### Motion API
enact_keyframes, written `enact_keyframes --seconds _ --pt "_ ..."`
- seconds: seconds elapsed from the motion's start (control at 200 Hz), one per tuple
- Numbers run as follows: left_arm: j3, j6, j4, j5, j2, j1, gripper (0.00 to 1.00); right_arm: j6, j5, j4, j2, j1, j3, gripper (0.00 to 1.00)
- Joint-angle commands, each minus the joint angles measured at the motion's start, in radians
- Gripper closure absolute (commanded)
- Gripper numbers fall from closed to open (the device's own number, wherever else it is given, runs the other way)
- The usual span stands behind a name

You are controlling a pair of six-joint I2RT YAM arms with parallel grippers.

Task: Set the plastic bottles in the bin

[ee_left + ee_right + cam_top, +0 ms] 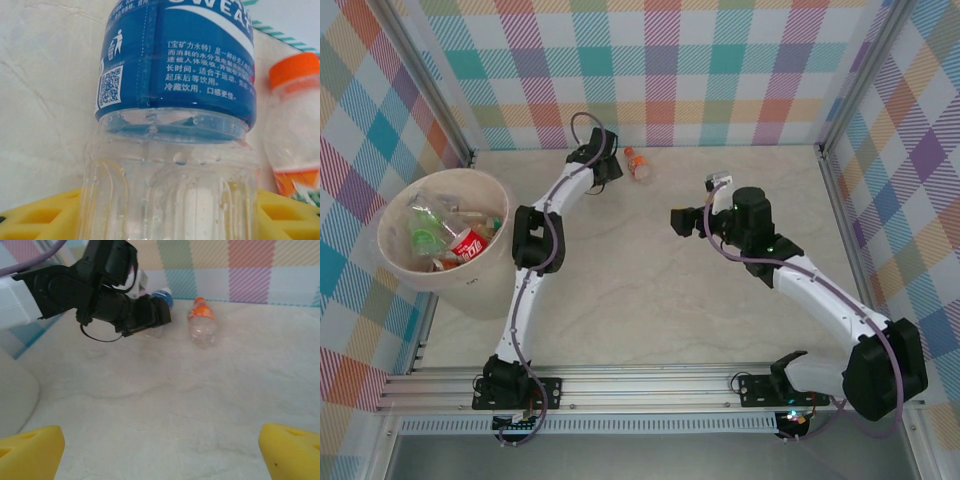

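My left gripper lifts and swings over the beige bin (470, 285) next, then releases the bottle, since the bin's open rim stands higher than the bottle.
A clear plastic bottle with a blue label (175, 75) lies on the table at the far wall. My left gripper (167, 210) is shut on its clear lower body, with a yellow finger (40, 215) against each side. From above, that left gripper (608, 165) sits at the back centre. Just to its right lies a second bottle with an orange cap and label (638, 163) (295, 125) (201, 322). The round beige bin (470, 285) stands at the left, with several bottles (460, 240) inside. My right gripper (682, 220) (160, 445) hangs open over bare table.
Checked walls close the table in at the back and both sides. The left arm (535, 235) stretches from the near rail past the bin's right side. Bare marble tabletop (650, 290) lies between the two arms.
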Motion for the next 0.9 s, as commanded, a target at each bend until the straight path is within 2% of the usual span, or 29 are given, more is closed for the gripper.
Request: enact_keyframes --seconds 0.0,0.435,0.745,0.895 --pt "-0.117 0.029 0.079 -0.045 -0.171 -0.038 0.43 0.012 -0.078 0.066 -0.042 -0.002 -0.028 0.0" --pt "-0.527 0.012 0.145 -0.073 -0.587 -0.1 0.45 0.02 -0.137 0.076 -0.15 -0.001 -0.068 0.0" --pt "-0.695 0.011 0.099 -0.067 -0.876 -0.132 0.45 0.035 -0.294 0.074 -0.142 0.001 -0.03 0.0" --pt "-0.754 0.009 0.041 -0.016 -1.026 -0.133 0.45 0.047 -0.334 0.046 -0.138 0.016 0.001 0.0"
